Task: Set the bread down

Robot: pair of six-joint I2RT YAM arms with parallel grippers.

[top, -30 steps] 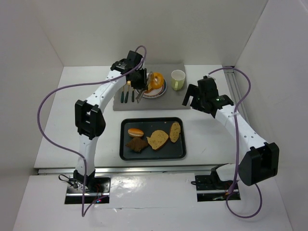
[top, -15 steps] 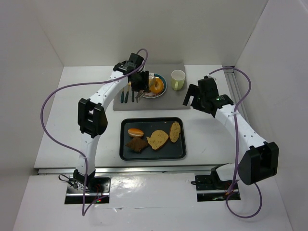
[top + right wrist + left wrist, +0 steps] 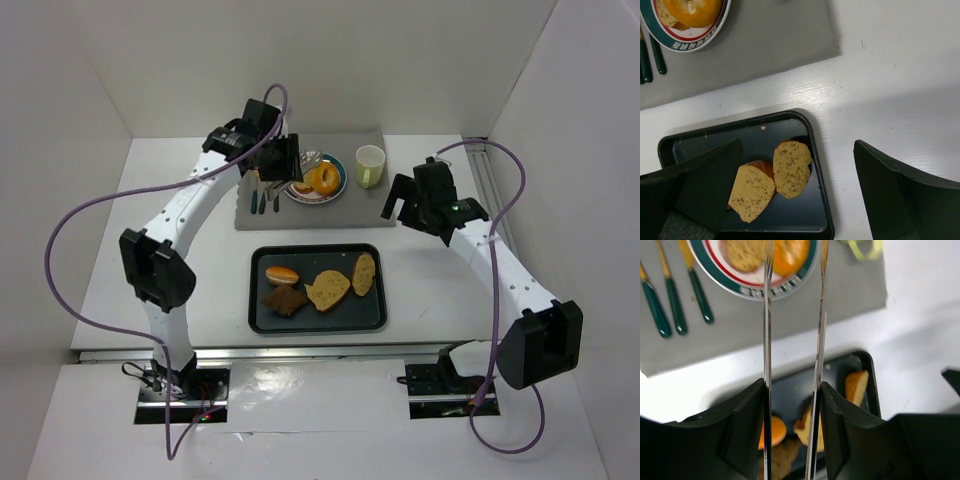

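The narrow slice [image 3: 856, 387] lies below my left gripper and to its right in the top view, so my left gripper should next draw back and lower the tongs [image 3: 768, 315] around the slice.
My left gripper [image 3: 283, 165] [image 3: 792, 385] is part open, holding metal tongs [image 3: 768, 315], whose two blades stand apart with nothing between them, above the near rim of the plate [image 3: 337, 190] [image 3: 755, 284]. An orange bagel [image 3: 324, 179] [image 3: 790, 254] and a brown bread round [image 3: 742, 252] lie on the plate. My right gripper [image 3: 402, 198] [image 3: 797, 145] is open and empty, high over the right end of the black tray [image 3: 372, 312] [image 3: 790, 215]. The tray holds a bun [image 3: 282, 274], a dark star-shaped piece [image 3: 284, 298] and two slices [image 3: 327, 290] [image 3: 364, 273] [image 3: 791, 167].
The plate sits on a grey mat [image 3: 345, 214] with green-handled cutlery [image 3: 262, 197] [image 3: 670, 307] at its left and a pale green cup [image 3: 370, 166] at its right. White walls enclose the table on three sides.
The bagel, held upright in the tongs over the plate a second ago, now lies on the plate. The tongs have let it go and my left arm has drawn back to the left.
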